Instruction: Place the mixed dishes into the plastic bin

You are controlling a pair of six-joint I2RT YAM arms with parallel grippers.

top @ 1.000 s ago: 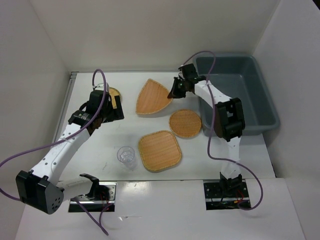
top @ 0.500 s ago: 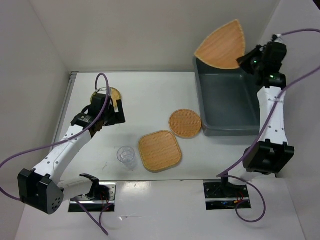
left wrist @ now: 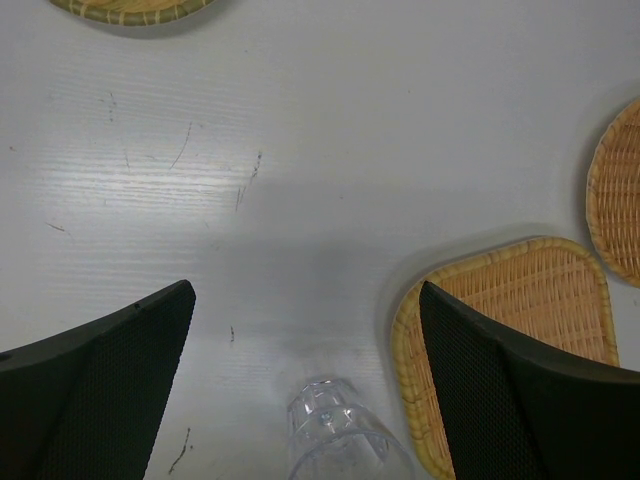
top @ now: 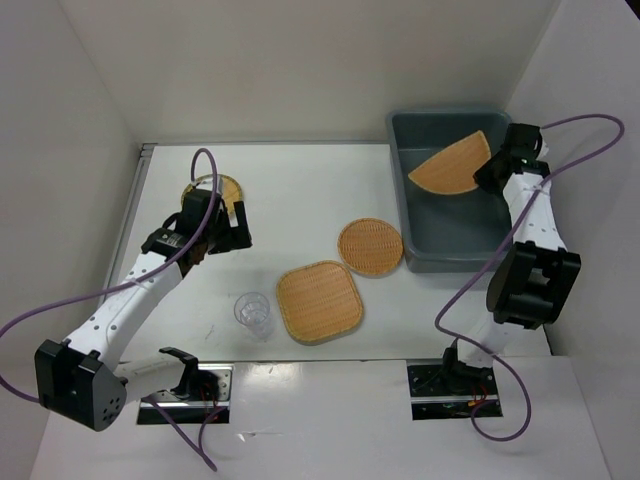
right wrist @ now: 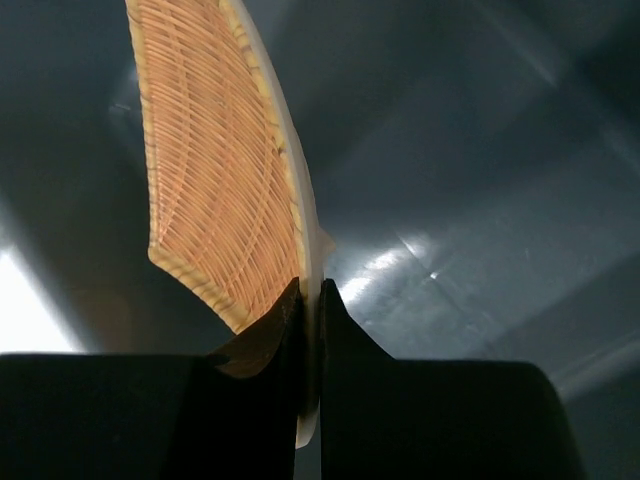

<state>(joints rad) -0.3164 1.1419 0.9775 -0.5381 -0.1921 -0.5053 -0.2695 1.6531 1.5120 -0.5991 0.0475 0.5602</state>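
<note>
The right gripper will next lower the rounded triangle plate [top: 450, 166] deeper into the bin, and then it will let go of the plate's rim.
My right gripper [top: 487, 172] is shut on the rim of the rounded triangle plate [top: 450, 166] and holds it tilted inside the blue-grey plastic bin [top: 420, 255]. In the right wrist view the plate [right wrist: 215, 170] stands on edge between my fingers [right wrist: 270, 340] over the bin's floor [right wrist: 470, 180]. My left gripper [top: 228, 222] is open and empty above the table. A round plate [top: 226, 187] lies just behind it. The clear cup [top: 254, 312], the rounded square plate [top: 319, 300] and another round plate [top: 370, 246] lie on the table. The cup [left wrist: 335, 440] shows between my left jaws.
White walls close in the table at the back and both sides. The bin stands at the back right against the wall. The arm bases [top: 190, 385] sit at the near edge.
My right gripper lifted the triangle plate from the table, swung it high over the bin, and has now lowered it into the bin. The left arm has barely moved.
</note>
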